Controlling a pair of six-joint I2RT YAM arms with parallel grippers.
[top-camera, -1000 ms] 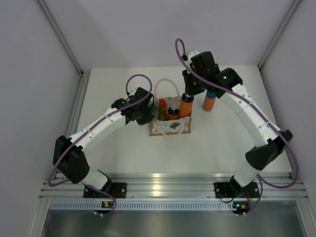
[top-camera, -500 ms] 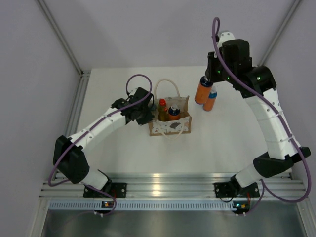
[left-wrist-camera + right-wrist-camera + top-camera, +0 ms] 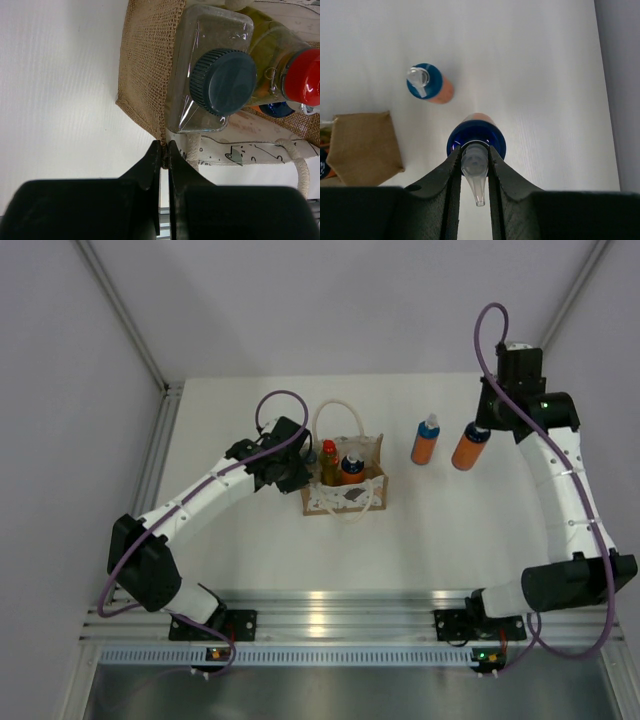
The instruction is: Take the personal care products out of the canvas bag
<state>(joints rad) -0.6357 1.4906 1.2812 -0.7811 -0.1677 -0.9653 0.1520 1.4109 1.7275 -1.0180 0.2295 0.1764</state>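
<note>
My right gripper holds the orange bottle above bare table, so next it will lower the bottle and set it down beside the standing orange bottle.
The canvas bag stands mid-table with a clear bottle with a dark grey cap, a yellow bottle with a red cap and a dark-blue-capped bottle inside. My left gripper is shut on the bag's left corner seam. My right gripper is shut on the clear nozzle of an orange bottle with a dark-blue cap, held above the table at the right. Another orange bottle with a blue cap stands on the table between bag and held bottle, also in the right wrist view.
White walls enclose the table on the left, back and right; the right wall is close to my right arm. An aluminium rail runs along the near edge by the arm bases.
My right gripper has lifted the orange bottle out of the bag and carried it right, past the standing orange bottle. The left gripper and bag have stayed still.
</note>
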